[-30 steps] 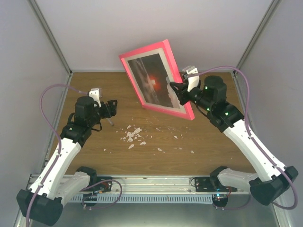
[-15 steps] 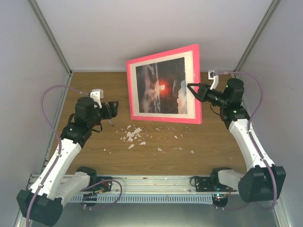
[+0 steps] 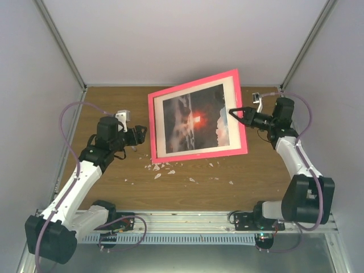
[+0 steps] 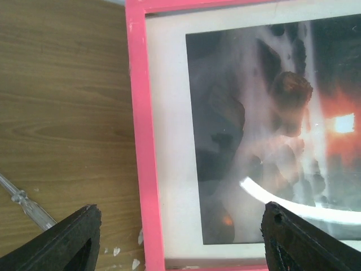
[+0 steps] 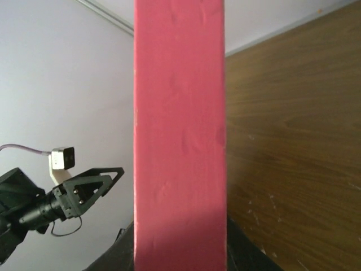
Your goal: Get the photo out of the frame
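Observation:
The frame (image 3: 153, 131) is still hanging tilted above the table. I will lower my right gripper to bring the frame edge it is holding down onto the tabletop, and then let go.
The pink-red frame (image 3: 153, 131) is held up off the table, tilted, its glazed front facing the top camera. The photo (image 3: 193, 119) sits inside it behind a white mat (image 3: 230, 111): dark cliffs and a red-orange sun. My right gripper (image 3: 236, 111) is shut on the frame's right edge; in the right wrist view that edge (image 5: 180, 130) fills the gap between my dark fingers (image 5: 248, 254). My left gripper (image 3: 140, 135) is open and empty, close to the frame's left edge. In the left wrist view the frame (image 4: 141, 141) and photo (image 4: 271, 130) lie between its fingers (image 4: 73, 240).
White crumbs (image 3: 162, 165) are scattered on the wooden table (image 3: 256, 170) below the frame. A clear-handled tool (image 4: 25, 203) lies on the wood left of the frame. Grey walls close in the back and both sides.
The right gripper has swung the frame round to face the camera, then tilted and lowered it toward the front. The left gripper has come down a little, close to the frame's left edge.

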`<state>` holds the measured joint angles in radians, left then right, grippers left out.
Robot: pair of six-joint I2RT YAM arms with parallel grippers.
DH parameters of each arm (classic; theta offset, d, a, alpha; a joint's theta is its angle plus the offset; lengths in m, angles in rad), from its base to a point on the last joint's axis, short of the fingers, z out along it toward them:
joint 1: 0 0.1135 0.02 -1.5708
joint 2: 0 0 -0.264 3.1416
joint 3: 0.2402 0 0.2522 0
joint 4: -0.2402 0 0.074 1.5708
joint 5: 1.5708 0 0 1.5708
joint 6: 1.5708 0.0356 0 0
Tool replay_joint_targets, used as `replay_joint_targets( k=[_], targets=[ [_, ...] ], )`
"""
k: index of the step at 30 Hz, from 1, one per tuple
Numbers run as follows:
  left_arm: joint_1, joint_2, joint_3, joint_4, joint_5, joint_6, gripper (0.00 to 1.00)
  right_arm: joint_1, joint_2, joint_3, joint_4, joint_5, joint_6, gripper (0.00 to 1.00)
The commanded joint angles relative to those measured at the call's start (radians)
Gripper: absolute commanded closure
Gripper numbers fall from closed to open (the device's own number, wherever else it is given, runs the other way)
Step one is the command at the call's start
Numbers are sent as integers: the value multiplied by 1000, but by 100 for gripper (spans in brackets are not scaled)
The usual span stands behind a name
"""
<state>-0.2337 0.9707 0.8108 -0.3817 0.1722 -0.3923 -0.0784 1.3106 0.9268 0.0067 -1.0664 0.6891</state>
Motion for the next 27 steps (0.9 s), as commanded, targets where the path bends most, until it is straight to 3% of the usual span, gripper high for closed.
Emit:
replay_joint_targets(
  k=[1,4,11,24,27],
  targets=[
    [5,26,-34,54,54,-10,22,-44,89,13,17,-186,-75,99],
    [7,44,-51,70,50,-17,22,-52,178,33,-2,-233,-131,99],
    [4,95,-78,114,78,-42,23,-61,409,143,-283,-243,-392,99],
    [-10,205,-139,170,120,-53,24,-164,635,248,-444,-20,-512,98],
    [-24,237,-142,185,130,-56,25,-187,656,278,-510,100,-549,93]
  ],
)
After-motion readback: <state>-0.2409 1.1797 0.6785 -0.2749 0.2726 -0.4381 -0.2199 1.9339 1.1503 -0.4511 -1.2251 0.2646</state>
